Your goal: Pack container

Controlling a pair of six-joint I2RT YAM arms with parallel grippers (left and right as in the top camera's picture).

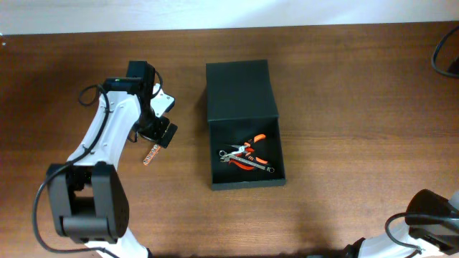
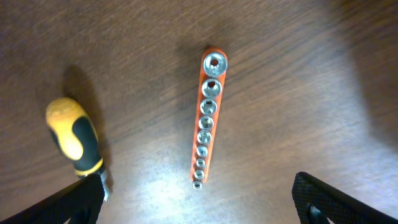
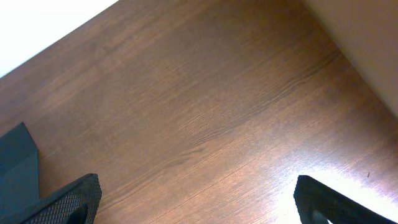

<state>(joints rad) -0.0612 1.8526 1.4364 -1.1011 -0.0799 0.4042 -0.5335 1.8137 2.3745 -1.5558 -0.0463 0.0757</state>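
Observation:
The robot needs to lower its left gripper next onto the middle of the orange socket bar [image 1: 155, 150] [image 2: 207, 118], because the bar lies below, in line with the gap between the gripper's open fingers.
The container [image 1: 214, 165] is a dark green-black box in the middle of the table, with its flap lid [image 1: 240, 89] folded open to the far side. Orange-handled pliers [image 1: 252, 147] and silver wrenches [image 1: 233, 155] lie inside. My left gripper [image 2: 199, 202] is open and empty, hovering over an orange socket rail [image 2: 207, 118] with several silver sockets; the rail also shows in the overhead view [image 1: 150, 154]. A yellow-and-black screwdriver handle [image 2: 73, 135] lies left of the rail. My right gripper [image 3: 196, 202] is open and empty over bare table; a corner of the container [image 3: 15, 155] shows at its left.
The left arm [image 1: 107, 136] reaches in from the front left of the brown wooden table. The right arm's base [image 1: 430, 215] sits at the front right corner. A black cable [image 1: 445, 50] lies at the far right edge.

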